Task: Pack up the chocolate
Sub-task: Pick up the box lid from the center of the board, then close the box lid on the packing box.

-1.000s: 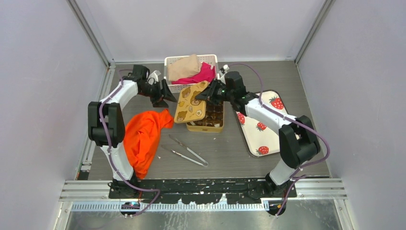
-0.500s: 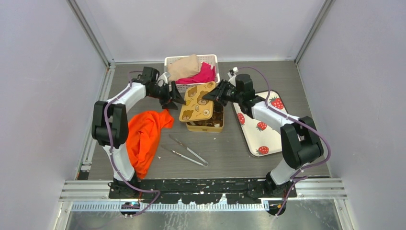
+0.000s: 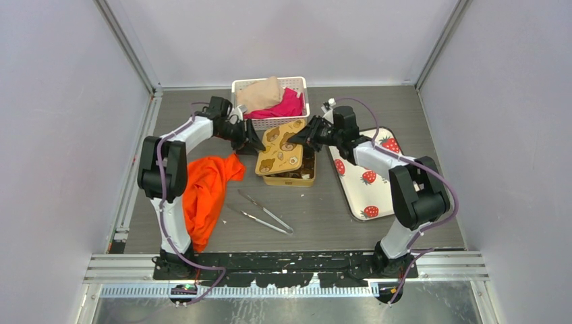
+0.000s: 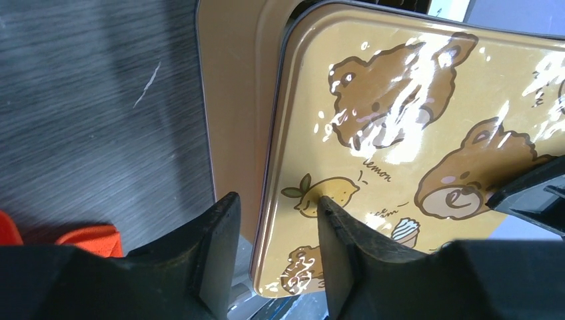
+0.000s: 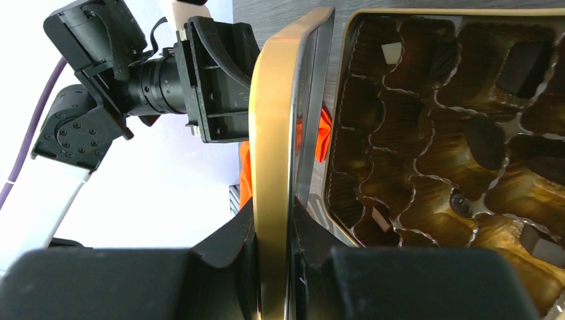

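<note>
Next, my right gripper will go down toward the right in the top view, over the tin's uncovered side (image 3: pixel 309 163) (image 5: pixel 526 177), and release the lid, because it leaves cups there open.
The gold tin (image 3: pixel 291 178) stands mid-table, and its bear-printed lid (image 3: pixel 283 150) hangs tilted over it. My right gripper (image 3: pixel 307 138) is shut on the lid's right rim; in the right wrist view, the gripper (image 5: pixel 274 227) pinches that gold edge (image 5: pixel 273 133). My left gripper (image 3: pixel 254 143) straddles the lid's left edge. One finger (image 4: pixel 336 230) rests on the printed top (image 4: pixel 413 133). The other finger (image 4: pixel 216 233) stands clear below, so the jaws are still apart. Chocolate lies in the tin's brown cups: a dark square (image 5: pixel 516 70), a dark oval (image 5: pixel 485 140) and a cream piece (image 5: pixel 392 52).
A white basket (image 3: pixel 237 86) of cloths stands just behind the tin. An orange cloth (image 3: pixel 206 189) lies to the left, under the left arm. Metal tongs (image 3: pixel 260 214) lie in front of the tin. The strawberry tray (image 3: pixel 367 177) sits to the right, under the right arm.
The left arm swung right to the lid's left edge, and its jaws have narrowed around it. The right gripper carried the lid to the right and flatter over the tin.
</note>
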{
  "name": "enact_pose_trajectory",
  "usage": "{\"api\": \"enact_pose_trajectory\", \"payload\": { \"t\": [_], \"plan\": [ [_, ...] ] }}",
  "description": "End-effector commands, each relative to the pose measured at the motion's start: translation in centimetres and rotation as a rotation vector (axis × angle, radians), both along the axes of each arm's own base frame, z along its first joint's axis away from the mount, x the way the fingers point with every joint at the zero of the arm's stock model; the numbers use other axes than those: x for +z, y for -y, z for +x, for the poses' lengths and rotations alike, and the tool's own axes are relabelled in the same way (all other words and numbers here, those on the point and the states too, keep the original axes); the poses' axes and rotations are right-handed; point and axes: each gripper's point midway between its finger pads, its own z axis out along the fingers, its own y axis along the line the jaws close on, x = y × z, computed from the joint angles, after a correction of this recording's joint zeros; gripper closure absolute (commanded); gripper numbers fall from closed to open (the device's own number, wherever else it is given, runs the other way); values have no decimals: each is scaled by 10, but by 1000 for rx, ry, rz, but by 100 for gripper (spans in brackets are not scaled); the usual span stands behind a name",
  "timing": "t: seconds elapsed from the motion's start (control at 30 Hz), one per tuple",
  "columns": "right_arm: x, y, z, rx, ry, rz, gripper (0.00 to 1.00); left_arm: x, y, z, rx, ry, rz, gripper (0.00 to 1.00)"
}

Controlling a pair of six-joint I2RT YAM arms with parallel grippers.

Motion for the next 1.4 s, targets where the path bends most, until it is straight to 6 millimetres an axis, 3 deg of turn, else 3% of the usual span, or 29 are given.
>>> {"api": "enact_pose_trajectory", "payload": {
  "t": [0.0,0.87,1.03,1.37],
  "plan": [
    [18,0,3,35,76,36,99,15,10,13,-17,56,-34,55],
    [-8,20,1,41,9,-3,99,10,27,13,-51,41,-31,61],
    [-12,24,-3,41,-4,-24,94,10,28,13,-52,39,-30,61],
    [-18,29,-8,37,-13,-42,93,11,28,11,-54,41,-22,60]
  ]
}}
